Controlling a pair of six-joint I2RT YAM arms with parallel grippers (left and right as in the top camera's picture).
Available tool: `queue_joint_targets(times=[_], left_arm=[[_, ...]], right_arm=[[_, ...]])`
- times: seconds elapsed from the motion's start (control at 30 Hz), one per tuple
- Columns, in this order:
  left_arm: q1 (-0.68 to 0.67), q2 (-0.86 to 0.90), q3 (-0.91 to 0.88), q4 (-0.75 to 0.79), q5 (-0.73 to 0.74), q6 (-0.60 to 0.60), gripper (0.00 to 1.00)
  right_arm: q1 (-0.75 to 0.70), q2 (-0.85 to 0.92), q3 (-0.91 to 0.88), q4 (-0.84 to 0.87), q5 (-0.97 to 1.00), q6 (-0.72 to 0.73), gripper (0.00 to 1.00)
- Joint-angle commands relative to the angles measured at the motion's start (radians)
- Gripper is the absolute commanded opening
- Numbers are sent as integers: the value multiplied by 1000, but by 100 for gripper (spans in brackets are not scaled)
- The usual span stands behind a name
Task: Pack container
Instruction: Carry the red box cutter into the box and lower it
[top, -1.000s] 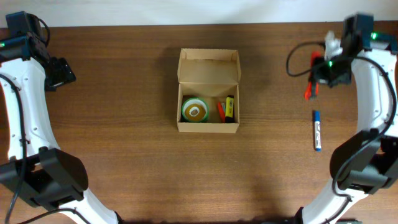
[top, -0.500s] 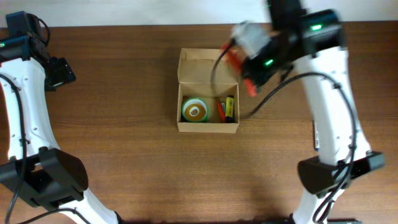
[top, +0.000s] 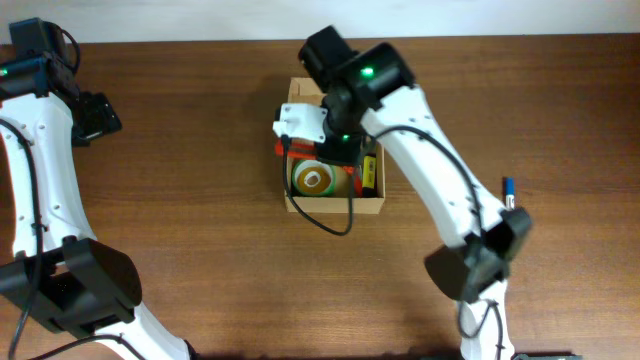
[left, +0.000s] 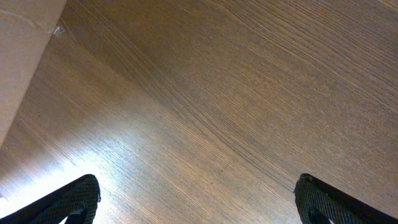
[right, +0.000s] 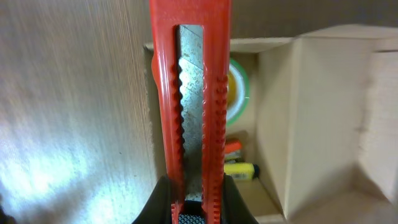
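My right gripper moves the red utility knife, still above the open container (top: 330, 206) (right: 252, 124), back and down inside next, between the tape roll and the container's near side.
The tan cardboard container (top: 330, 206) stands open at the table's middle, with its flap lid up at the far side. Inside lie a green-and-yellow tape roll (top: 313, 180), a yellow marker (top: 369, 175) and an orange pen. My right gripper (top: 325, 148) is shut on a red utility knife (right: 189, 93) and holds it over the container's left part. In the right wrist view the knife's tip points past the tape roll (right: 240, 87) and the container's left wall. My left gripper (left: 199, 205) is open and empty over bare wood at the far left (top: 97, 115).
A blue pen (top: 509, 189) lies on the table to the right, partly behind my right arm. The right arm spans from the front right across the container. The table's pale far edge runs along the top.
My right arm swung from the far right to over the container, carrying the red utility knife. The left arm has not moved.
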Motion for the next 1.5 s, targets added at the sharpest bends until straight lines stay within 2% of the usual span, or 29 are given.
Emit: queue_joint_targets(times=[0.0,0.23,0.63,1.47], left_arm=[[6,-30,-5,0,4,16,100],[6,-30,-5,0,4,16,100],[6,-30,-5,0,4,16,100],[6,-30,-5,0,4,16,100]], right_arm=[[-2,77,10,0,11,-89,6],[-26,149,-13,10,9,-92,5],[-112,148,-224,80,-47,-92,4],[-39,149,-333,118,-61,-91,4]])
